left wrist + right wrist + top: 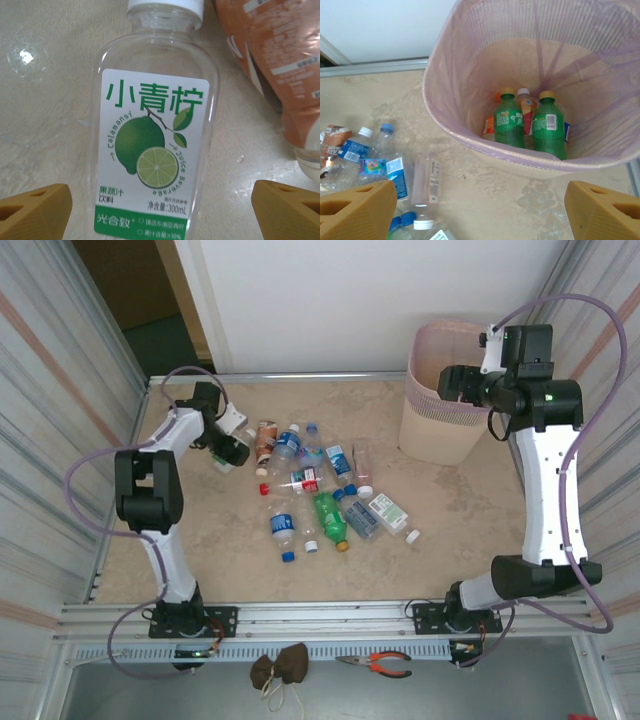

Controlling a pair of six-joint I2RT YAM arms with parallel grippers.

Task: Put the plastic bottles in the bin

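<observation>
My left gripper lowers over the lime label of the clear bottle next and closes across its sides, as the bottle lies below, between the open fingers.
A clear plastic bottle (155,135) with a white and green lime label and a white cap lies on the table between the yellow fingers (35,210) of my left gripper (161,207), which stands open around it without touching it. Beside it lies an orange-brown labelled bottle (280,65). In the top view my left gripper (232,452) is at the left end of a pile of bottles (320,495). My right gripper (455,382) hangs open and empty at the near rim of the pink bin (440,430). The bin (470,137) holds several bottles, two of them green (509,122).
A clear bottle with a white label (388,510) and a white cap lies at the right of the pile. More bottles (395,172) lie on the table left of the bin. Orange pliers (385,663) and a brown pouch (280,668) rest below the front rail. Corrugated walls close both sides.
</observation>
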